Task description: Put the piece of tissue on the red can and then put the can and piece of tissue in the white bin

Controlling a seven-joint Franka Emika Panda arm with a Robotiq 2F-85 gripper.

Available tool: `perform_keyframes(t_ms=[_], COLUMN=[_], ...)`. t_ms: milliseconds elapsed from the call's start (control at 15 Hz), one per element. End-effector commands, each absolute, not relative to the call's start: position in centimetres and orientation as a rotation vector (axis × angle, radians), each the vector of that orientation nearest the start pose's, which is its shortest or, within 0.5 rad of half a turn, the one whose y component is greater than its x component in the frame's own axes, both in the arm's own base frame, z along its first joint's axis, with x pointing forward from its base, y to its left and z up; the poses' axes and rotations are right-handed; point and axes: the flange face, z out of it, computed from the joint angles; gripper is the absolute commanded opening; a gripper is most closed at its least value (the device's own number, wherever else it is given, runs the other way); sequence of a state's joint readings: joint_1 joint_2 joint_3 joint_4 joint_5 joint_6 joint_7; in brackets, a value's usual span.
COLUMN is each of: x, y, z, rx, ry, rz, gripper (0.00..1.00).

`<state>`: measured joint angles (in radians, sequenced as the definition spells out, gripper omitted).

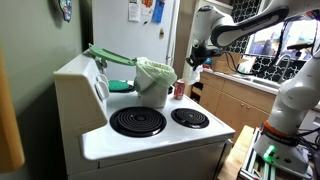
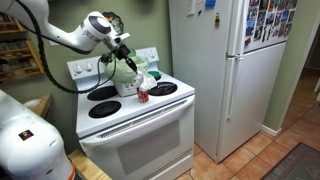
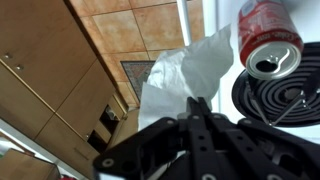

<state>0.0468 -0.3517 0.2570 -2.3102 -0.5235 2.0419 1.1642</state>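
Observation:
I will next move my gripper over the red can's top (image 3: 273, 60) and down to release the tissue (image 3: 185, 70) there, since it hangs to one side of the can.
The red can (image 3: 268, 35) stands upright on the stove top, at the upper right of the wrist view; it also shows in both exterior views (image 1: 179, 90) (image 2: 143, 94). My gripper (image 3: 198, 105) is shut on the piece of white tissue (image 3: 185, 70), which hangs from the fingertips, above and to one side of the can. In the exterior views the gripper (image 1: 196, 62) (image 2: 128, 55) hovers well above the stove. The white bin (image 1: 155, 82) with its crinkled pale liner stands on the stove beside the can, and shows again in an exterior view (image 2: 131, 78).
The white stove (image 1: 150, 135) has black coil burners (image 1: 137, 121) and a raised control panel (image 2: 85, 68). A green flat tray-like thing (image 1: 108, 56) leans behind the bin. A white fridge (image 2: 225, 60) stands beside the stove. Wooden cabinets (image 1: 235, 100) lie beyond it.

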Motion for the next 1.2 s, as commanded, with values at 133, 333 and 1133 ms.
perform_keyframes(t_ms=[133, 333, 1133], x=[47.0, 47.4, 49.4], y=[11.0, 11.4, 11.4], z=[49.5, 49.1, 46.5], rx=[-3.06, -3.016, -2.949], ry=[1.141, 1.138, 1.075], rz=[-0.565, -0.42, -0.447], gripper=[0.0, 0.0, 0.0])
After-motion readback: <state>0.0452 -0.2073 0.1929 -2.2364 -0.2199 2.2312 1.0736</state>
